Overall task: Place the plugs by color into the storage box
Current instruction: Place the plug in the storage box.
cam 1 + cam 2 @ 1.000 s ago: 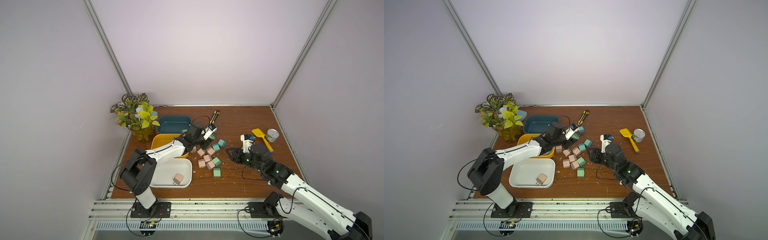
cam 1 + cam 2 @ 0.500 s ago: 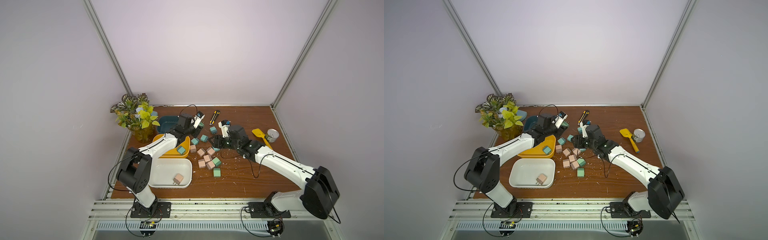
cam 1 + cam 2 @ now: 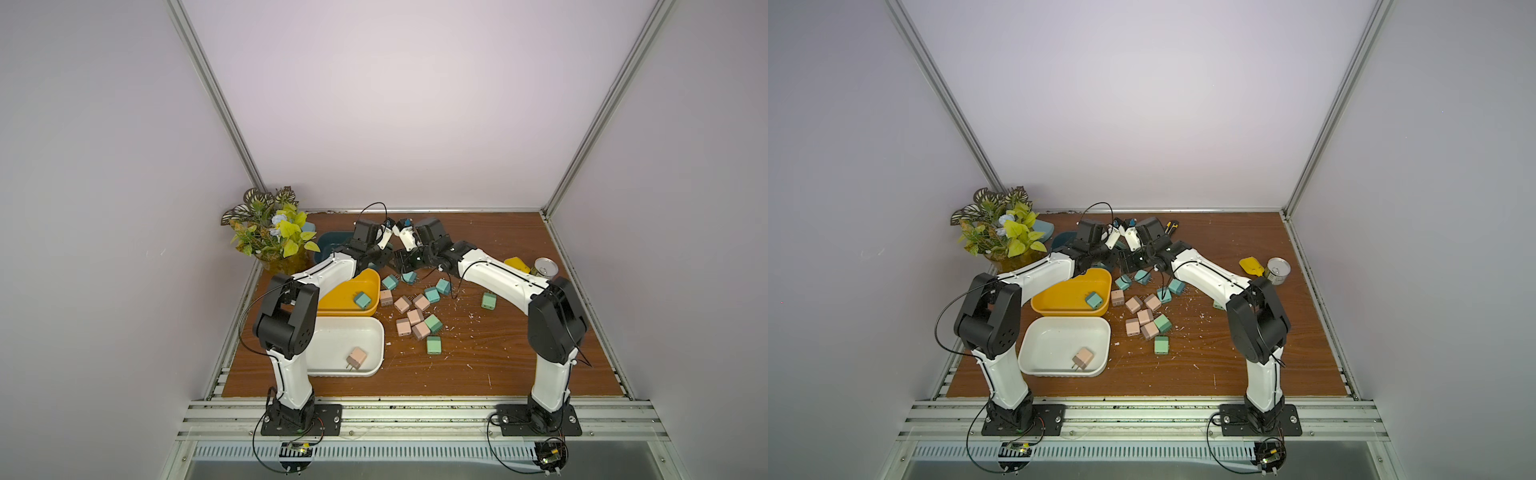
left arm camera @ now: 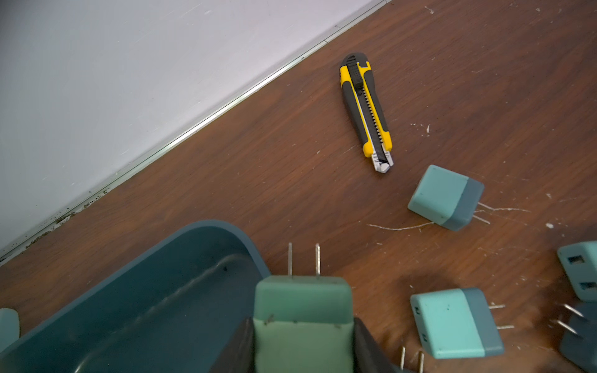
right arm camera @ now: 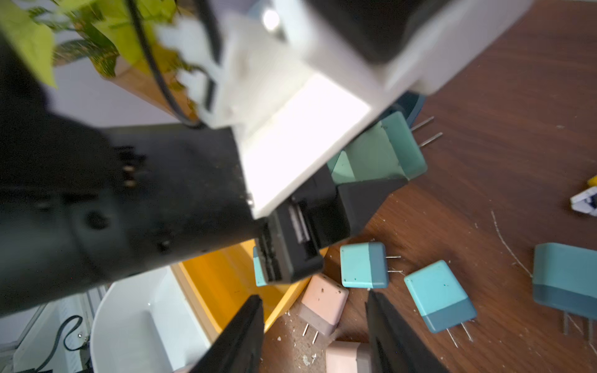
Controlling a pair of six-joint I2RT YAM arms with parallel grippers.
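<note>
I will next move my left gripper toward the potted plant, over the bottom of the dark teal bin, and release the mint green plug, because its prongs stick out past the dark teal bin's rim.
My left gripper [image 4: 302, 339] is shut on a mint green plug [image 4: 302, 310], prongs pointing away, over the rim of the dark teal bin [image 4: 145, 290]. In the right wrist view that held green plug [image 5: 378, 151] shows just past the yellow bin [image 5: 219, 281]. My right gripper [image 5: 313, 310] is open above a pink plug [image 5: 323, 300] lying beside the yellow bin. In both top views the two grippers sit close together at the back. Several pink, green and teal plugs [image 3: 415, 316] lie loose on the table. The yellow bin holds a teal plug [image 3: 362, 300], the white bin [image 3: 332, 345] a pink plug [image 3: 356, 357].
A yellow utility knife [image 4: 365, 109] lies near the back wall. A potted plant [image 3: 270, 232] stands at the back left corner. A yellow scoop [image 3: 515, 264] and a tin can [image 3: 545, 268] sit at the right edge. White crumbs are scattered on the wood.
The right arm has swung from the front right to the back middle, beside the left gripper. The left arm has carried its plug from the pile back to the dark teal bin.
</note>
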